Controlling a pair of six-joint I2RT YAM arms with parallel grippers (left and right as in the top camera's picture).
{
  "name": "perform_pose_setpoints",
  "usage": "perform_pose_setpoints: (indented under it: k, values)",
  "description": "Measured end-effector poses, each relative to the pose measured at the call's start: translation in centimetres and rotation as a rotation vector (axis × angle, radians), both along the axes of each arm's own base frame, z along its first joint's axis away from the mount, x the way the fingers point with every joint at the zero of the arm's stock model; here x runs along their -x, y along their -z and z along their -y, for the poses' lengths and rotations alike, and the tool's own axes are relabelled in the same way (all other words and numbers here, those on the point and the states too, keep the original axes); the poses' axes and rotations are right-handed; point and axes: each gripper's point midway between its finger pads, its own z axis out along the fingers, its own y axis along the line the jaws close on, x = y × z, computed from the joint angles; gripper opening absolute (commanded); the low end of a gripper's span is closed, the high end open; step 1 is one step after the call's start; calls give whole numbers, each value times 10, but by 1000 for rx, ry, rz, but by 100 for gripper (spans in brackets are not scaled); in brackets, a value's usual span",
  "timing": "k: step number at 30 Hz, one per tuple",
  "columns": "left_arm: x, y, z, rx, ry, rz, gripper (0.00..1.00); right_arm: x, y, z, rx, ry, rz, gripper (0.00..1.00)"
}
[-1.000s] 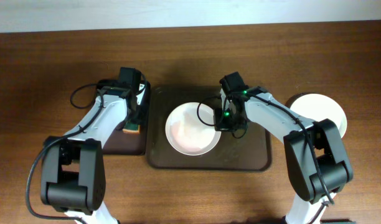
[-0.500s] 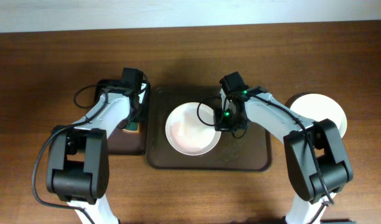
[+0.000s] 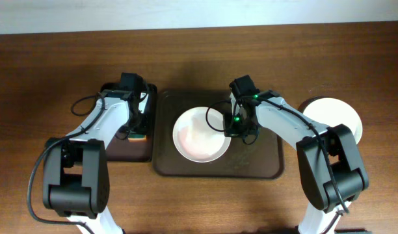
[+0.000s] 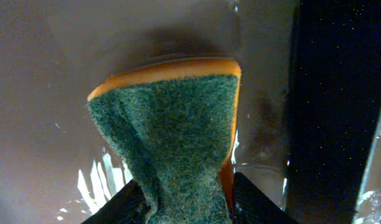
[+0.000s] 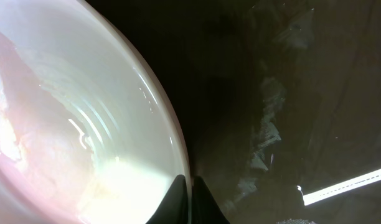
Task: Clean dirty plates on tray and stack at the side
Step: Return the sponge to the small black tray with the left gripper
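I will lift the pinkish plate with my right gripper, carry it to the right in the overhead view, over the stack's white plate (image 3: 338, 112), then lower and release it.
One pinkish-white plate (image 3: 200, 134) lies on the dark brown tray (image 3: 264, 159). My right gripper (image 3: 234, 128) is shut on that plate's right rim (image 5: 172, 134), one finger inside and one outside (image 5: 190, 194). Faint reddish smears show on the plate's left part in the right wrist view. Another white plate (image 3: 335, 117) sits on the bare wood at the far right. My left gripper (image 3: 139, 130) is shut on the green-and-yellow sponge (image 4: 178, 137) over the small black tray (image 3: 121, 148); its fingers (image 4: 187, 202) pinch the sponge's near end.
The small black tray lies just left of the brown tray, almost touching it. Both arms' cables loop above the tabletop (image 3: 43, 78). The white wall edge runs along the far side.
My left arm's wrist has shifted slightly to the front over the black tray with the sponge. The right arm and plate have not moved.
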Motion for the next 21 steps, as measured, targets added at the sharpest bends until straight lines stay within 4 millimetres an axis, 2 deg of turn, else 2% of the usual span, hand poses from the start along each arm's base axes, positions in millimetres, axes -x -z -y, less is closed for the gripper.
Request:
perform_pose_setpoints:
  k: [2,5,6,7,8,12,13,14,15,18,21]
  values:
    - [3,0,0,1,0,-11,55,0,0,0,0,0,0,4]
    - [5,3,0,1,0,-19,54,0,0,0,0,0,0,4]
    - [10,6,-1,-1,0,-31,44,0,0,0,0,-1,0,4]
    - [14,9,-1,-3,0,-42,12,0,0,0,0,-1,0,4]
    - [18,12,-2,-3,-1,-53,0,0,0,0,0,0,0,4]
    - [19,12,-4,-13,-1,-50,0,0,0,0,0,0,0,4]
    - [18,11,-5,-22,-2,-51,2,0,0,0,0,0,0,4]
    - [18,10,-7,-33,-3,-49,58,0,0,0,0,0,0,4]
    - [16,7,-8,-40,-5,-49,71,0,0,0,0,-1,0,4]
    - [-2,-13,-9,-53,-8,-3,75,0,0,0,0,-1,0,4]
    - [0,-29,-10,-53,-9,16,77,0,0,0,-1,-1,2,4]
